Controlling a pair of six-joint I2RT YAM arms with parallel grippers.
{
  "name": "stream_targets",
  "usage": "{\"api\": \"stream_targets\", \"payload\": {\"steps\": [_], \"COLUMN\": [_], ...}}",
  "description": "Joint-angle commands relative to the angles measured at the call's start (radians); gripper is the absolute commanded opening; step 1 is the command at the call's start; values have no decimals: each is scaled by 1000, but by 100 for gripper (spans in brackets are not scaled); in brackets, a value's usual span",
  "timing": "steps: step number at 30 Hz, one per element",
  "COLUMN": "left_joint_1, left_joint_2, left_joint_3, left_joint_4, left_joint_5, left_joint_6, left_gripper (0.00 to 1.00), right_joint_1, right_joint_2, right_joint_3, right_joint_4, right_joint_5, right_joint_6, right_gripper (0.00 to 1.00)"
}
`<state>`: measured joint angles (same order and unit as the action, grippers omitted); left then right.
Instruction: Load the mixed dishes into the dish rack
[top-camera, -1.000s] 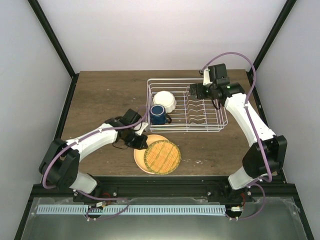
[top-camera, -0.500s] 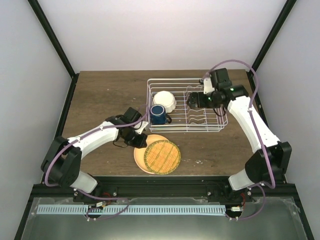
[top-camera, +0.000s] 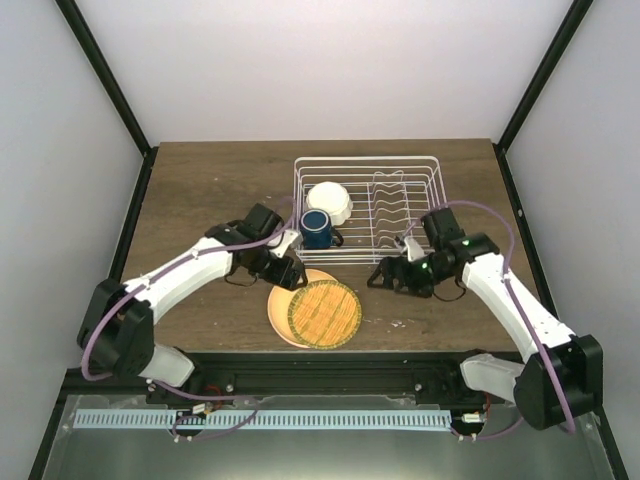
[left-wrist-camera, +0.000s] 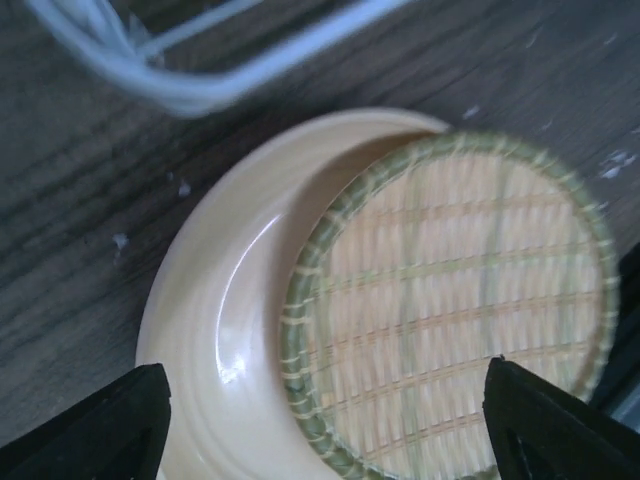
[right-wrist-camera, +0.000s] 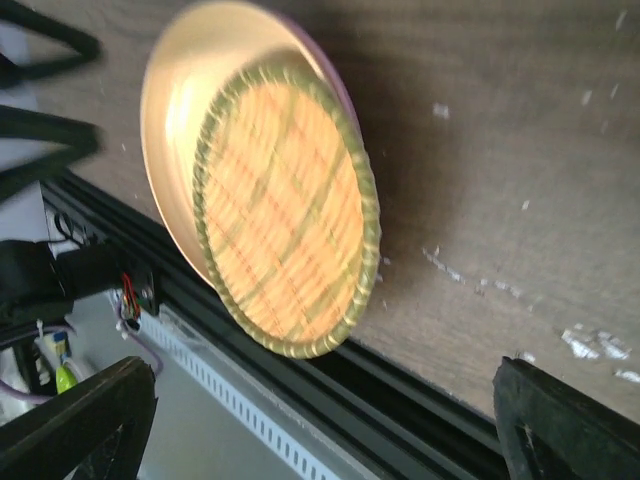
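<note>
My right gripper moves down to its left in the top view around the orange plate's rim next, since that rim sticks out past the pink plate (top-camera: 278, 314) there below.
A round orange plate (top-camera: 325, 312) with a woven pattern and green rim lies on a pale pink plate (top-camera: 278, 314) near the table's front edge. In the left wrist view the orange plate (left-wrist-camera: 460, 300) covers the right side of the pink plate (left-wrist-camera: 220, 330). My left gripper (top-camera: 288, 270) hovers open over the pink plate's upper left edge, holding nothing. My right gripper (top-camera: 384, 276) is open just right of the plates, pointing at them. The white wire dish rack (top-camera: 366, 159) holds a white scalloped bowl (top-camera: 330, 202) and a dark blue mug (top-camera: 316, 228) in its left part.
The rack's front wire (left-wrist-camera: 180, 95) runs just behind the plates. A black frame rail (top-camera: 330, 360) borders the table's near edge, close to the orange plate (right-wrist-camera: 285, 200). Upright dividers (top-camera: 395, 210) fill the rack's right half. Bare wood (top-camera: 200, 190) lies left of the rack.
The right arm has swung from the rack's back right corner down to the table in front of the rack, beside the plates. The left gripper has opened and shifted slightly toward the rack.
</note>
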<state>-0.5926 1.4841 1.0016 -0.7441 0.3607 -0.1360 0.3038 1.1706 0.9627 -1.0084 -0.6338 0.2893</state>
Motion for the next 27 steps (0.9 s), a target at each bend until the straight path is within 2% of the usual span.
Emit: {"api": "stream_targets", "payload": {"steps": [1, 3, 5, 8, 10, 15, 27], "left_joint_1": [3, 2, 5, 14, 35, 77, 81], "left_joint_2": [-117, -160, -206, -266, -289, -308, -308], "left_joint_3": [71, 89, 97, 100, 108, 125, 153], "left_joint_4": [-3, -3, 12, 46, 60, 83, 6], "left_joint_5": [-30, -51, -88, -169, -209, -212, -224], "left_joint_6": [25, 25, 15, -12, -44, -91, -56], "left_gripper": [93, 99, 100, 100, 100, 100, 100], "right_joint_1": [17, 18, 20, 24, 26, 51, 121], "right_joint_2": [-32, -28, -7, 44, 85, 181, 316], "right_joint_3": [-150, -213, -255, -291, -302, -319, -352], "right_joint_4": [124, 196, 260, 345, 398, 525, 696], "right_joint_5": [-108, -130, -153, -166, -184, -204, -204], "right_joint_6": [19, 29, 31, 15, 5, -2, 10], "right_gripper": [92, 89, 86, 77, 75, 72, 64]}}
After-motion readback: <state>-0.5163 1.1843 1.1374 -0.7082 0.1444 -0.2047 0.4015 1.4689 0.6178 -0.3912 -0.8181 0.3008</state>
